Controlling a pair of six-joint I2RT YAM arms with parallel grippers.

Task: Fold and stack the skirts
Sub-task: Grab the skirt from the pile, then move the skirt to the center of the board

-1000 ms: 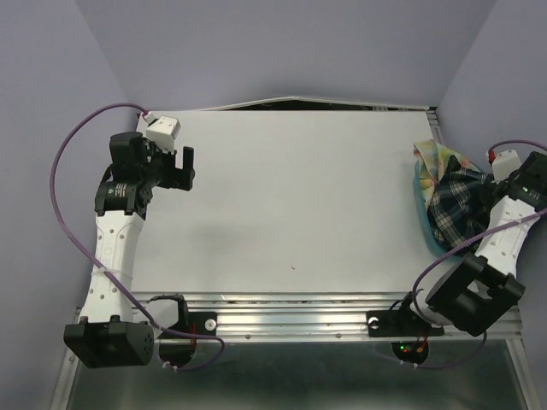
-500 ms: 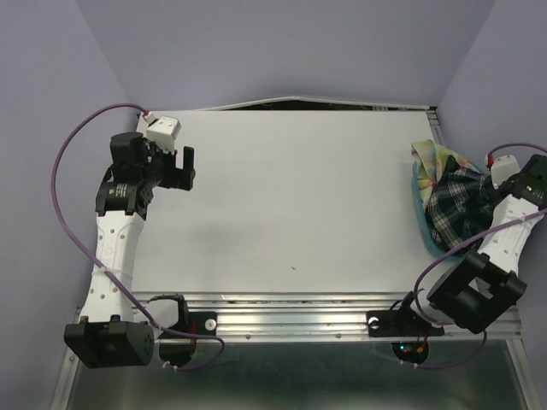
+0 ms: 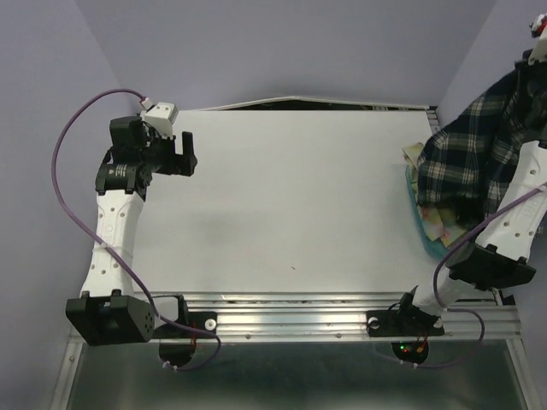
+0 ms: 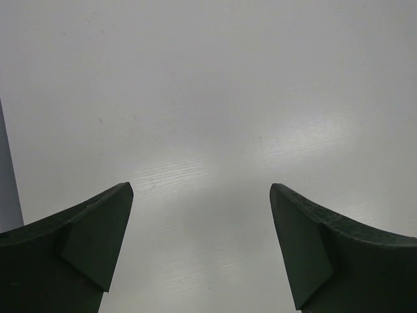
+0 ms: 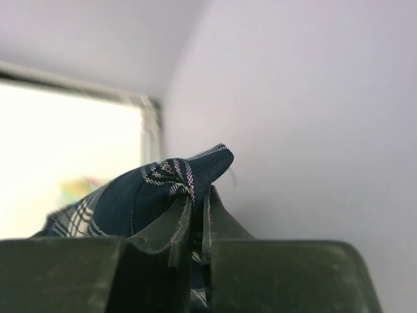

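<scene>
I should swing my right gripper to the left in the top view next, then move it back and down onto the open tabletop to let go of the dark plaid skirt, because that space is clear.
My right gripper (image 5: 199,195) is shut on a fold of the dark plaid skirt (image 5: 150,189) and holds it high at the table's far right. In the top view the plaid skirt (image 3: 479,149) hangs from the raised arm and drapes over the pastel flower-print skirt (image 3: 420,222), which lies below it at the right edge. My left gripper (image 3: 190,152) hovers over the back left of the table, open. In the left wrist view its fingers (image 4: 98,228) have only bare tabletop between them.
A translucent teal bin (image 3: 432,245) sits at the table's right edge under the skirts. The white table (image 3: 291,196) is enclosed by lilac walls at the back and on both sides. A metal rail runs along the near edge.
The right gripper has shut on the plaid skirt in the bin and lifted it high, so the cloth now hangs spread out. The left arm shifted slightly.
</scene>
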